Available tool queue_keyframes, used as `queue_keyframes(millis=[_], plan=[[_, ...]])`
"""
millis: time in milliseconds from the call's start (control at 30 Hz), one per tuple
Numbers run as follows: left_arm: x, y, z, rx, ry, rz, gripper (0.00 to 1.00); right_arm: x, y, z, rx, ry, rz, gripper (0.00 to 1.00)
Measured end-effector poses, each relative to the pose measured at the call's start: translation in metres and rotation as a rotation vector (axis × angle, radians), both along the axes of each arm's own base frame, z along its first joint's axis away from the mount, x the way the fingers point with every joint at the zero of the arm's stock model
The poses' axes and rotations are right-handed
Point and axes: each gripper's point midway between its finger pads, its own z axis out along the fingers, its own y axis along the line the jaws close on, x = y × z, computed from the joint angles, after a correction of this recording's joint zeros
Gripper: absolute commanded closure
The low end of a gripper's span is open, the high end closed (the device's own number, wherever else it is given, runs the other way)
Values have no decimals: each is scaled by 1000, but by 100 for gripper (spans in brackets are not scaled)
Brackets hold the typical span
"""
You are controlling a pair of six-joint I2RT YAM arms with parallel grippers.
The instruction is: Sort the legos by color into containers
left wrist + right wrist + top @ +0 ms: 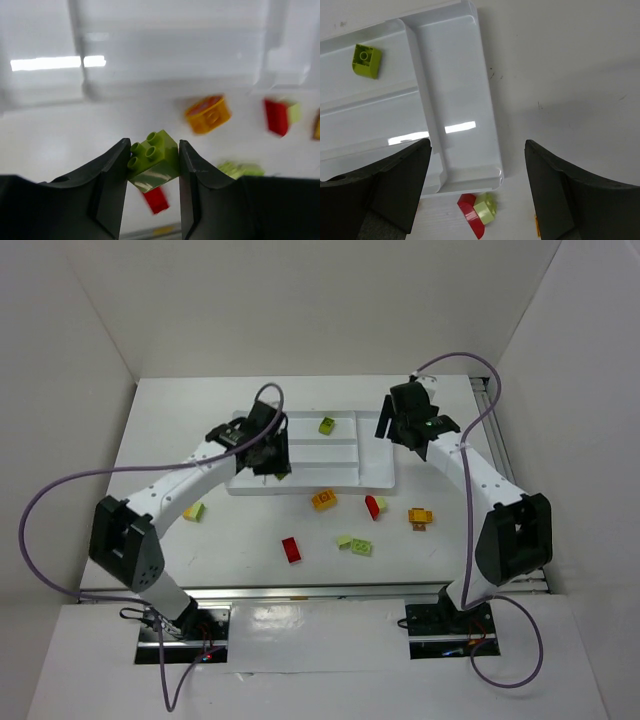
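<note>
I will next move my left gripper outward and to the right in the top view to release over the tray's back section (313, 429), because a lime green lego lies there.
My left gripper (272, 462) hangs over the left front part of the white tray (375, 455) and is shut on a lime green lego (154, 160). The right gripper (404, 426) is open and empty above the tray's right end compartment (455, 75). One lime green lego (327, 425) lies in the tray's back compartment, also seen in the right wrist view (366, 61). On the table in front of the tray lie an orange lego (323, 500), a red and pale green pair (373, 506), an orange lego (420, 516), a red lego (291, 549) and lime green legos (354, 544).
A yellow-green lego (194, 511) lies by the left arm's forearm. White walls close in the table on three sides. A metal rail (495, 430) runs along the right edge. Purple cables loop from both arms.
</note>
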Motion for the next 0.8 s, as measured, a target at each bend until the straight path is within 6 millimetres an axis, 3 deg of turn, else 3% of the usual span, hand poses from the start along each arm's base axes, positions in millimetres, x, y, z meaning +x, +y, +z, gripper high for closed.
queue_keyframes(millis=[133,200,267,367,500,667,700,733,800], plan=[[82,-43,52,-62,-146,-13,72,-8,-6,-1,-5,7,-23,16],[122,-62,62,-80,-204,-20,72,-20,-11,-2,1,8,-37,16],[157,-75,58,-89,-231,-15,71,-34,-19,-2,13,12,-54,16],[191,-77,32,-70,-223,-2,69,-47,-27,3,38,-1,-81,16],[209,-64,-13,-43,-168,26,65,-55,-29,9,68,-25,-100,16],[225,-57,-25,-56,-184,45,58,-65,-31,4,80,-12,-111,16],[227,-58,-25,-61,-190,44,51,-65,-31,4,82,-9,-113,16],[229,-60,-26,-66,-194,41,31,-66,-31,3,85,-7,-114,16],[235,-65,-30,-78,-199,27,15,-66,-31,2,88,-4,-115,16]])
